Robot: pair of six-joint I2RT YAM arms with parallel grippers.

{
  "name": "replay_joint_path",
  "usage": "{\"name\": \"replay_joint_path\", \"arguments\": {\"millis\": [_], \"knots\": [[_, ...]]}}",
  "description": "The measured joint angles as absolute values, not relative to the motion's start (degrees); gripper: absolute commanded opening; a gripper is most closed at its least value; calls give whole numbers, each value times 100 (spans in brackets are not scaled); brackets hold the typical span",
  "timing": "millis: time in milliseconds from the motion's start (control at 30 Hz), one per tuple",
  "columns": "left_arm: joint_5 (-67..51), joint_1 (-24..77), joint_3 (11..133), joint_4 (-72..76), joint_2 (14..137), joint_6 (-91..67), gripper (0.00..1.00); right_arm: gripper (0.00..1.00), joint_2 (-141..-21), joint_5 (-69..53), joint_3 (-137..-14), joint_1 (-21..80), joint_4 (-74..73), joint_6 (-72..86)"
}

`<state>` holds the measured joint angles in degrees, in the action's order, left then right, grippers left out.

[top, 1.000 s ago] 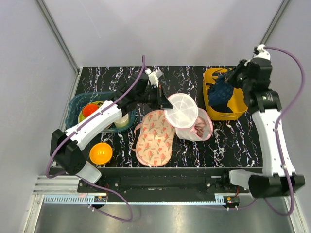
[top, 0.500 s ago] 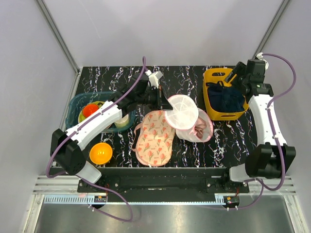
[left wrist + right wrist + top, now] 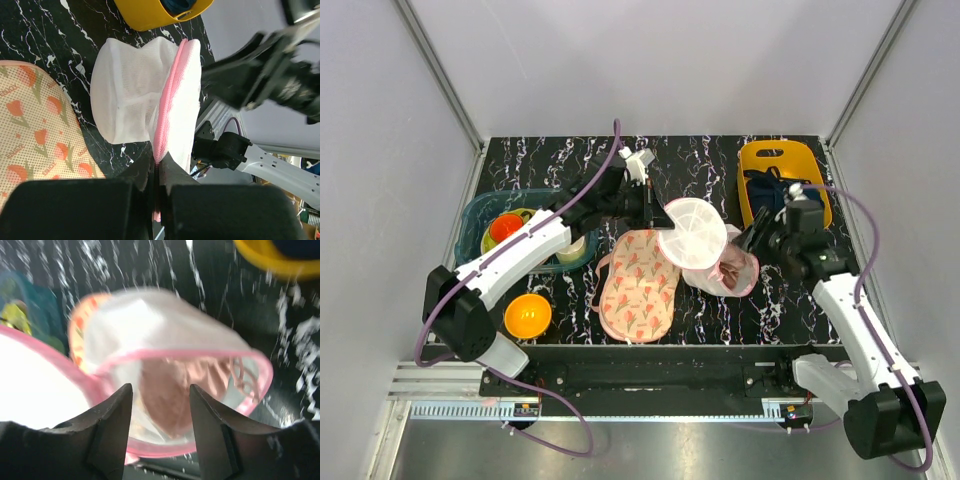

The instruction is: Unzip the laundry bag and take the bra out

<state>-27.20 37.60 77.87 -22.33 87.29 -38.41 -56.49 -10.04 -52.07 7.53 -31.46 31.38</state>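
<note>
The pale pink bra lies below my right gripper's open fingers, so my right gripper will next lower onto it through the bag's opening, which the raised lid keeps clear.
The laundry bag lies mid-table, unzipped, its round white lid lifted upright. My left gripper is shut on the lid's pink zipper trim, pinched between the jaws. The pale pink bra lies inside the open bag and shows through the mouth. My right gripper hovers at the bag's right side. Its fingers are open, pointed into the opening just above the bra, with nothing between them.
A yellow basket at the back right holds a dark navy garment. A floral peach pad lies left of the bag. A teal bin with bowls and an orange bowl sit at the left.
My right gripper let the navy garment drop into the yellow basket, opened, and swung forward and left to the bag's mouth. The left gripper kept its hold on the lid.
</note>
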Motion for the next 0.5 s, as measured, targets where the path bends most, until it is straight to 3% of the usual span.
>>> {"name": "replay_joint_path", "arguments": {"millis": [200, 367, 500], "knots": [[-2718, 3760, 7784, -2252, 8685, -3839, 0, 62, -5398, -1170, -3935, 1083, -3216, 3581], [-2720, 3760, 7787, -2259, 8672, -3839, 0, 73, -5476, -1166, -3726, 1087, -2980, 3789], [-2720, 3760, 7787, -2259, 8672, -3841, 0, 75, -5898, -1138, -3721, 1087, -2412, 3988]]}}
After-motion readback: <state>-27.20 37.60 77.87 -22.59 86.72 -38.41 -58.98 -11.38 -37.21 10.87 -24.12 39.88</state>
